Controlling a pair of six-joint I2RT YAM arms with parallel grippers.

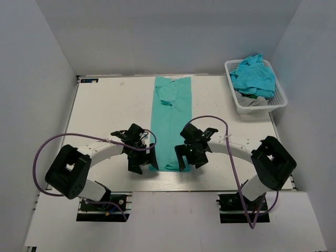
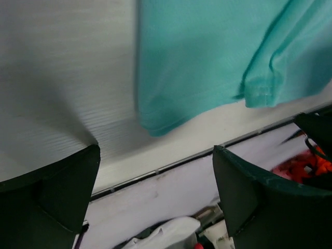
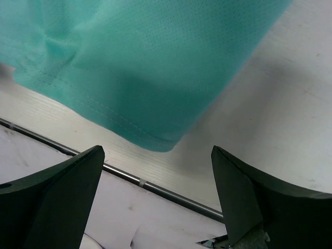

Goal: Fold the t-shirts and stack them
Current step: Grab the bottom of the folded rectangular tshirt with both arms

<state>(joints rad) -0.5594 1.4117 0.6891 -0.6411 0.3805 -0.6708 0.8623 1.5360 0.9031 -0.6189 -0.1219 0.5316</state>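
My left gripper is above the table, where the teal t-shirt's near corner [image 1: 153, 168] [image 2: 155, 120] lies flat below. It needs to move down toward the t-shirt next, onto that corner beside it.
A teal t-shirt [image 1: 171, 121] lies on the white table as a long narrow strip, folded lengthwise, running from the far edge to the near edge. My left gripper [image 1: 140, 160] hangs open beside its near left corner [image 2: 155, 127], nothing between the fingers. On the other side my right gripper [image 1: 188, 157] is open next to the near right corner [image 3: 161, 142], also holding nothing. More crumpled teal t-shirts [image 1: 254, 75] fill the basket at the far right.
The white mesh basket [image 1: 247, 106] stands at the table's far right corner. A metal rail [image 3: 155, 188] marks the table's near edge just under both grippers. Purple cables [image 1: 220, 123] loop over each arm. Grey walls enclose the table.
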